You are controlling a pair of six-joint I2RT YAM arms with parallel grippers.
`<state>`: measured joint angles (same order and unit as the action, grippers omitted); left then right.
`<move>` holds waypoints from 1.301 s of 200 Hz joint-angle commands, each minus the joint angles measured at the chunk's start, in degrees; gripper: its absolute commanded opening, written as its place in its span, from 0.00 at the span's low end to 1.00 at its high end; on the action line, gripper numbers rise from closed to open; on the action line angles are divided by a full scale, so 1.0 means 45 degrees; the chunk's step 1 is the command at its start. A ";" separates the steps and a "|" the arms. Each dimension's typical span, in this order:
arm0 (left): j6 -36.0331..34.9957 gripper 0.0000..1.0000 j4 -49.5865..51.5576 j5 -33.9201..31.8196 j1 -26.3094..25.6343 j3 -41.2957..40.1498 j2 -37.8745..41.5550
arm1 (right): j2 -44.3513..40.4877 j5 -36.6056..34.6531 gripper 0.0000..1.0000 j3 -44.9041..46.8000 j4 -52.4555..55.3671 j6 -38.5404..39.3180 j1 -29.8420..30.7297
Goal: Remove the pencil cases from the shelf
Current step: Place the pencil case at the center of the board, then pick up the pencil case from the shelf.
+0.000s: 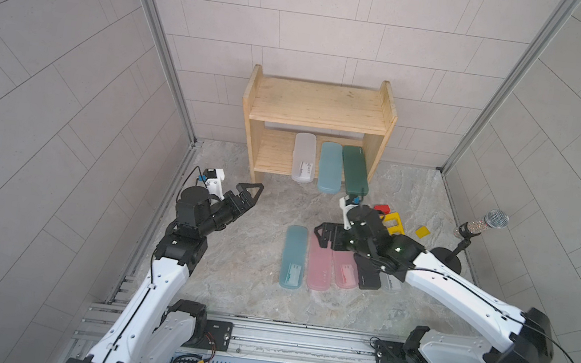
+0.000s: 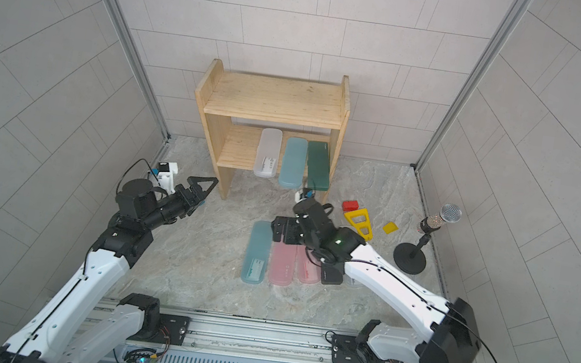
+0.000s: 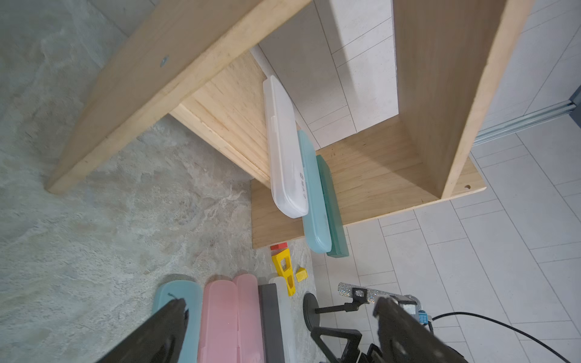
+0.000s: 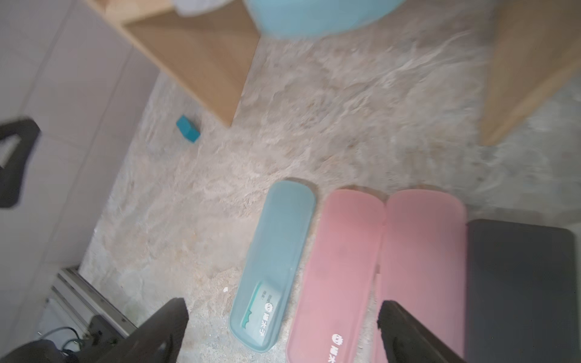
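My left gripper reaches outward past the shelf leg next and pinches the top and bottom of the frosted white case's near end (image 1: pixel 302 174) (image 3: pixel 290 199), which overhangs its level.
The pine shelf (image 1: pixel 319 110) stands at the back wall with its upper tier bare. Three pencil cases overhang its lower tier: frosted white (image 1: pixel 303 157), teal (image 1: pixel 330 168) and dark green (image 1: pixel 355 170). On the floor in front lie a teal case (image 1: pixel 293 257), two pink ones (image 1: pixel 319 266), a black one (image 1: pixel 366 274) and a frosted one (image 1: pixel 391 283), half hidden under my right arm. My right gripper (image 1: pixel 320 234) hovers open over the far ends of the pink cases (image 4: pixel 342 267), holding nothing. My left gripper (image 1: pixel 254 195) is open and empty beside the shelf's left leg.
A microphone on a black stand (image 1: pixel 481 226) is at the right. Near the shelf's right leg lie a yellow triangular block (image 1: pixel 395 223), a red block (image 1: pixel 381 208) and a small yellow piece (image 1: pixel 422 231). A small teal block (image 4: pixel 188 129) sits by the left leg.
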<state>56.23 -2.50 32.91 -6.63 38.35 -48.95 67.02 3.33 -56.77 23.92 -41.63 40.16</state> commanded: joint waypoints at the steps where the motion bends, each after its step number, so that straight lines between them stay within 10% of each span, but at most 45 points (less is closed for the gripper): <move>1: 0.0660 1.00 -0.0879 -0.0177 -0.0588 0.0658 -0.0272 | -0.1762 0.0682 1.00 0.0398 0.0924 0.0189 -0.1283; 177: 0.1587 0.96 -0.3526 -0.1287 -0.2791 0.4325 -0.8089 | -0.2418 0.2834 1.00 0.0027 0.2720 0.1601 -0.4791; 260: 0.1880 0.77 -0.3775 -0.1297 -0.3023 0.5239 -0.9083 | -0.2129 0.3225 1.00 -0.0215 0.3023 0.2038 -0.5448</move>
<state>64.75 -17.32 27.14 -19.92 59.27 -89.58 57.54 17.58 -55.96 36.05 -34.02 16.12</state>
